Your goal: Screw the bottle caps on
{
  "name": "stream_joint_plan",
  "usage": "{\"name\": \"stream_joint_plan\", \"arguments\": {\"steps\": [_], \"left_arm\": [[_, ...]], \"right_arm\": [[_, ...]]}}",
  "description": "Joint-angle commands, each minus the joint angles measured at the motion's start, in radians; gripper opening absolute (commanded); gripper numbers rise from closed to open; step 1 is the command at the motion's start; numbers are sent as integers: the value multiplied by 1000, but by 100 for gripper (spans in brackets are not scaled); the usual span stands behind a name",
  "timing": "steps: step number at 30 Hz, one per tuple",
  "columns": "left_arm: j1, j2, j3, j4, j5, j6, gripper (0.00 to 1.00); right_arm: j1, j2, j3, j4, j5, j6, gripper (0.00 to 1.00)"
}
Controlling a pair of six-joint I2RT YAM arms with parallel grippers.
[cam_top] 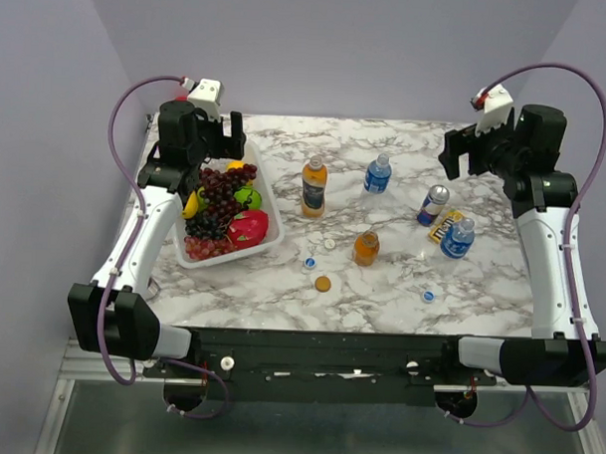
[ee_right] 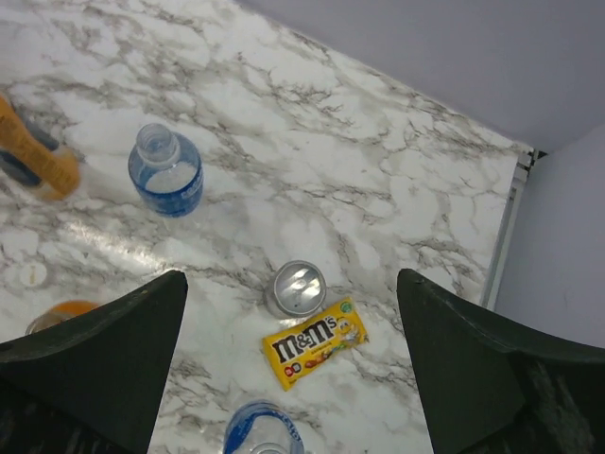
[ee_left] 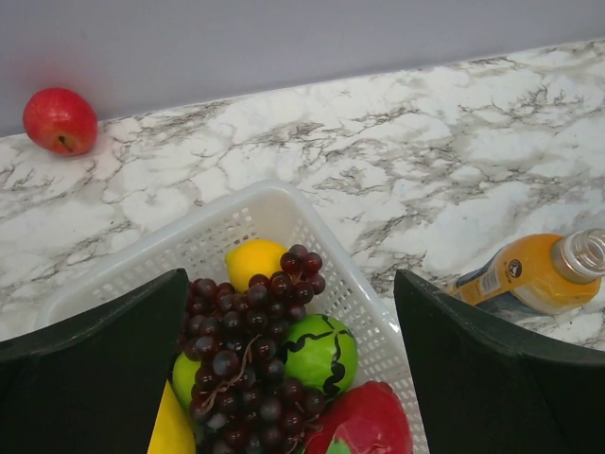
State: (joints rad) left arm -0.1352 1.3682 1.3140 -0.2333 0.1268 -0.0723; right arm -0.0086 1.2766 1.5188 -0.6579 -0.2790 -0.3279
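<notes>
The short orange bottle's neck is still uncapped and is below my right gripper, to its left in the top view, so I should swing my right gripper back and down to it next.
Four uncapped bottles stand on the marble table: a tall orange one with a dark label (cam_top: 313, 186) (ee_left: 539, 274), a clear blue-labelled one (cam_top: 378, 174) (ee_right: 165, 170), a short orange one (cam_top: 366, 248), and a second clear one (cam_top: 457, 236) (ee_right: 265, 430). The caps lie loose near the front: blue (cam_top: 310, 262), white (cam_top: 329, 244), orange (cam_top: 323, 283) and another blue (cam_top: 428, 296). My left gripper (cam_top: 224, 137) (ee_left: 293, 378) hangs open and empty over the fruit basket. At the back right my right gripper (cam_top: 463, 148) (ee_right: 293, 369) hovers open and empty, above the can.
A white basket (cam_top: 269, 201) (ee_left: 369, 293) of grapes, lemon and other fruit sits at left. A red-blue drink can (cam_top: 433, 205) (ee_right: 299, 288) and a yellow M&M's packet (cam_top: 443, 227) (ee_right: 315, 342) lie between the two clear bottles. A red apple (ee_left: 60, 120) rests by the back wall.
</notes>
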Motion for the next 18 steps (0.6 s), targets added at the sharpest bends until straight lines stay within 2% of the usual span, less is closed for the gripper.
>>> {"name": "stream_joint_plan", "arguments": {"steps": [1, 2, 3, 4, 5, 7, 8, 11, 14, 18], "left_arm": [[-12, -32, 5, 2, 100, 0, 99], [-12, -34, 4, 0, 103, 2, 99], [-12, -43, -1, 5, 115, 2, 99], [-12, -49, -12, 9, 119, 2, 99], [-12, -55, -19, 11, 129, 11, 99], [-12, -78, -32, 2, 154, 19, 99], [-12, -89, -36, -6, 160, 14, 99], [-15, -139, -65, -37, 217, 12, 99], [-23, -190, -107, -86, 273, 64, 99], [-35, -257, -165, -133, 289, 138, 99]], "right_arm": [[-4, -26, -3, -197, -366, -338, 100], [7, -26, 0, -312, -449, -534, 99], [54, -26, -11, -328, -474, -575, 100], [111, -23, -25, -319, -385, -582, 100], [222, -19, -34, -338, -343, -633, 99], [306, -2, -77, -353, -271, -689, 97], [362, 1, -104, -317, -250, -688, 95], [419, 46, -166, -287, -230, -685, 92], [458, 128, -160, -311, -216, -678, 85], [479, 199, -157, -270, -172, -628, 84]]}}
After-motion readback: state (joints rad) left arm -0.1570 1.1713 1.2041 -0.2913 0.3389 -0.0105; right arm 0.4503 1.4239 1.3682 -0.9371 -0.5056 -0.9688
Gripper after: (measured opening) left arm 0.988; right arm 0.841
